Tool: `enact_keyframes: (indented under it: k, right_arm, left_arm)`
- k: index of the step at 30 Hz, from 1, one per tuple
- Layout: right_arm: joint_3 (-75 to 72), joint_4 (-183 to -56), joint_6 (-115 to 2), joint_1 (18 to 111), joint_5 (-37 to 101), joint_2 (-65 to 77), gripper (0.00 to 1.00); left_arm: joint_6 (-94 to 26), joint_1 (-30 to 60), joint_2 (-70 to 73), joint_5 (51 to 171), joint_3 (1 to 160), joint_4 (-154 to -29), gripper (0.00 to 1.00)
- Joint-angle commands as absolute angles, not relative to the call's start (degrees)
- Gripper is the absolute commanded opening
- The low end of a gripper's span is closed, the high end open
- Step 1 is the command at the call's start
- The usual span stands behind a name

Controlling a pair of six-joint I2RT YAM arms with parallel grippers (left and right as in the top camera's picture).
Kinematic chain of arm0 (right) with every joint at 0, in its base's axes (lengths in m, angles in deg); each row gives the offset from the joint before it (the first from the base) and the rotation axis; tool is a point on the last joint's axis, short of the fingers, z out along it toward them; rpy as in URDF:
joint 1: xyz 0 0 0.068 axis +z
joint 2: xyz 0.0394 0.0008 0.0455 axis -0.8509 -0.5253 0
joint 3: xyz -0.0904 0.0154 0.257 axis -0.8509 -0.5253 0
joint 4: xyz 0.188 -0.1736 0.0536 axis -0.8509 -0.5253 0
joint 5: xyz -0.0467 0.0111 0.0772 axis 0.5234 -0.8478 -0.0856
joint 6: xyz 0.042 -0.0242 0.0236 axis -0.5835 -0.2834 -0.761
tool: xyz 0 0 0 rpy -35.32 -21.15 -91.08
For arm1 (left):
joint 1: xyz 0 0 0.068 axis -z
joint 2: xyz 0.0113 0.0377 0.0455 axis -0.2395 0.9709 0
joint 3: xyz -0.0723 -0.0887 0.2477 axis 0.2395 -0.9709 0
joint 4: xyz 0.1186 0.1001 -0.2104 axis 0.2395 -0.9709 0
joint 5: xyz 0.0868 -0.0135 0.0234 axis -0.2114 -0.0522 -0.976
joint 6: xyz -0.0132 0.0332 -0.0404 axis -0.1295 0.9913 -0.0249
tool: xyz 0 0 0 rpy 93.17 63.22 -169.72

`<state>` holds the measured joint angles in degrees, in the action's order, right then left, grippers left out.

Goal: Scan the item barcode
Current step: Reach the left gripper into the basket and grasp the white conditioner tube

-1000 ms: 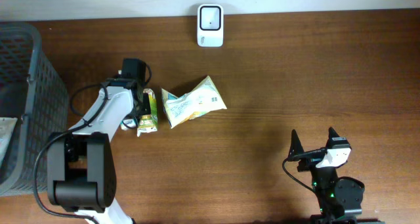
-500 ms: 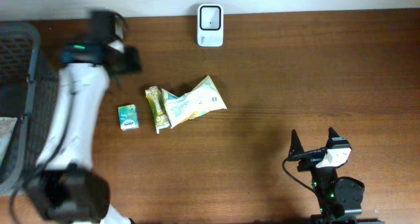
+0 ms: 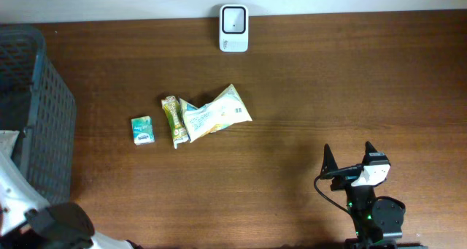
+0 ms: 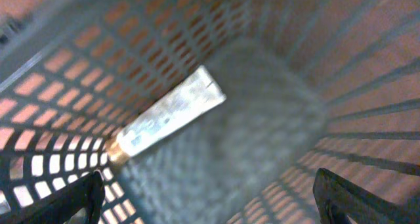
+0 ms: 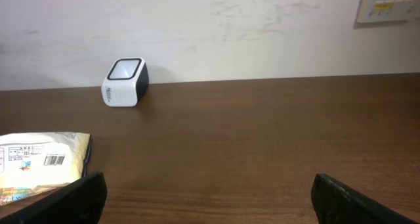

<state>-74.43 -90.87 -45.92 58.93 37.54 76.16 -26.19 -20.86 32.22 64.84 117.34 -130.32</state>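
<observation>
My left gripper moves down and left in its wrist view onto the white tube [image 4: 167,115] next, since the tube lies on the basket's bottom below the open fingers.
Three items lie mid-table: a small green box [image 3: 142,130], a green-yellow pack [image 3: 174,121] and a pale yellow pouch [image 3: 215,114]. The pouch [image 5: 39,165] shows a barcode in the right wrist view. The white scanner [image 3: 233,28] [image 5: 125,83] stands at the table's far edge. My left gripper [image 4: 210,201] hangs open over the inside of the grey basket [image 4: 275,46], with nothing between its fingers [image 4: 65,201]. A white tube [image 4: 167,115] lies on the basket floor below it. My right gripper [image 3: 350,165] [image 5: 210,198] rests open and empty at the front right.
The grey mesh basket [image 3: 33,74] fills the left edge of the table, with something white [image 3: 7,141] inside it. Only the elbow and forearm of my left arm [image 3: 55,223] show at the bottom left of the overhead view. A wall runs behind the scanner.
My left arm has swung from the items on the table to over the basket, and its jaws have opened. The green-yellow pack has shifted slightly right. The right arm has not moved.
</observation>
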Motion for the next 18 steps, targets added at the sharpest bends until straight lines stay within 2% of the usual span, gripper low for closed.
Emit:
enact_keyframes:
  k: [1,4,7,11,14,18]
  right_arm:
    - [-74.93,-90.87,-46.08,59.09,37.21,76.53,0.99]
    - [-74.93,-90.87,-46.08,59.09,37.21,76.55,0.99]
    - [-74.93,-90.87,-46.08,59.09,37.21,76.55,0.99]
    - [-74.93,-90.87,-46.08,59.09,37.21,76.53,0.99]
    - [-74.93,-90.87,-46.08,59.09,37.21,76.53,0.99]
    - [-74.93,-90.87,-46.08,59.09,37.19,76.53,0.99]
  left_arm:
    - [-26.1,-24.16,35.98,61.89,112.68,-130.82,1.0]
    - [-23.22,-27.73,36.39,61.06,104.42,-125.09,1.0]
    - [-11.02,-29.21,36.41,67.05,97.58,-117.34,1.0]
    - [4.21,-29.69,36.98,67.16,91.02,-107.61,1.0]
    - [5.3,-31.14,38.38,67.16,89.29,-101.9,1.0]
    - [9.89,-33.8,41.33,67.12,89.29,-100.96,0.98]
